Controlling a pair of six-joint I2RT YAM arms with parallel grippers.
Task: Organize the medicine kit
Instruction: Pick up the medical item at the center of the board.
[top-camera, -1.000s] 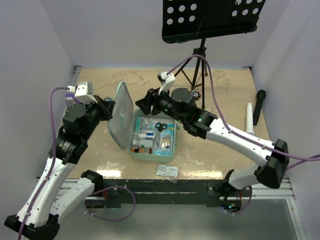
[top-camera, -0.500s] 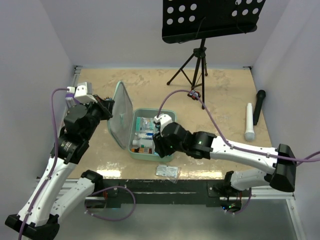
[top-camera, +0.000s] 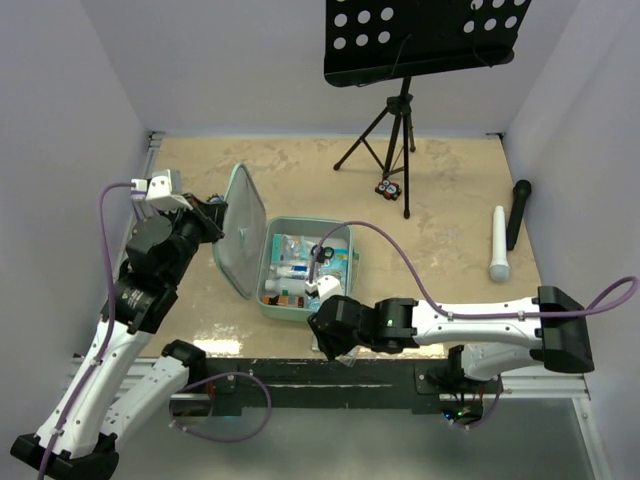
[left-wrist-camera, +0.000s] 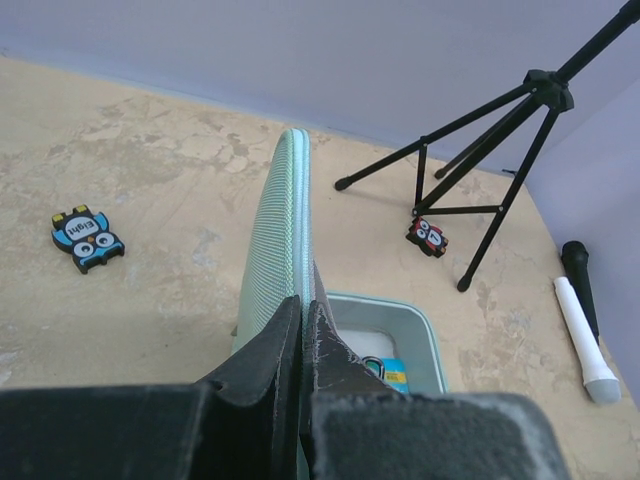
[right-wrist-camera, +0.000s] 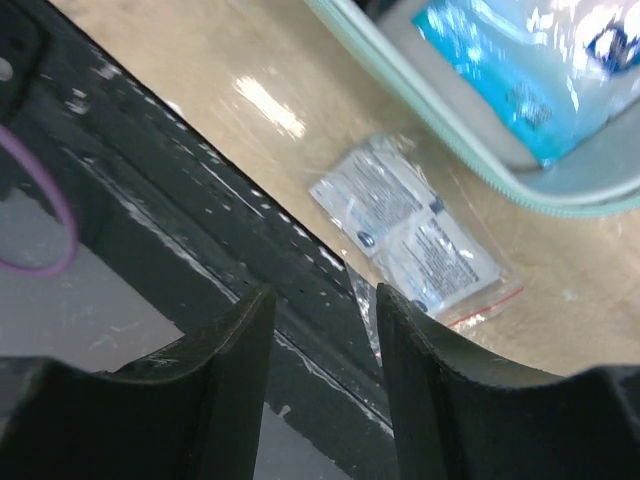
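The clear plastic sachet pack's near edge (top-camera: 346, 358) (right-wrist-camera: 366, 290) juts over the black front bar, so my right gripper comes down onto that overhanging edge next and closes there.
The medicine kit (top-camera: 268, 297), a mint-green soft case, lies open with tubes, small bottles and a blue packet (right-wrist-camera: 520, 60) inside. Its lid (top-camera: 238, 235) stands upright on the left, and my left gripper (top-camera: 218, 215) is shut on the lid's edge (left-wrist-camera: 280, 220), fingertips pinched together (left-wrist-camera: 302, 300). My right gripper (top-camera: 328, 335) hovers open at the table's front edge, just in front of the kit's near wall (right-wrist-camera: 560, 195). A clear plastic sachet pack (right-wrist-camera: 410, 225) lies on the table right beyond the right gripper (right-wrist-camera: 320, 295), with nothing between the fingers.
The black front rail (right-wrist-camera: 200, 200) runs directly under the right fingers. A music stand's tripod (top-camera: 390, 150) stands at the back, with a red owl tile (top-camera: 389, 188) by its foot. A blue owl tile (left-wrist-camera: 87, 238) lies left of the lid. A white microphone (top-camera: 498, 245) and a black microphone (top-camera: 519, 205) lie at the right.
My right arm has swung from behind the kit, across it, down to the front edge over the sachet pack. The left gripper still holds the lid upright.
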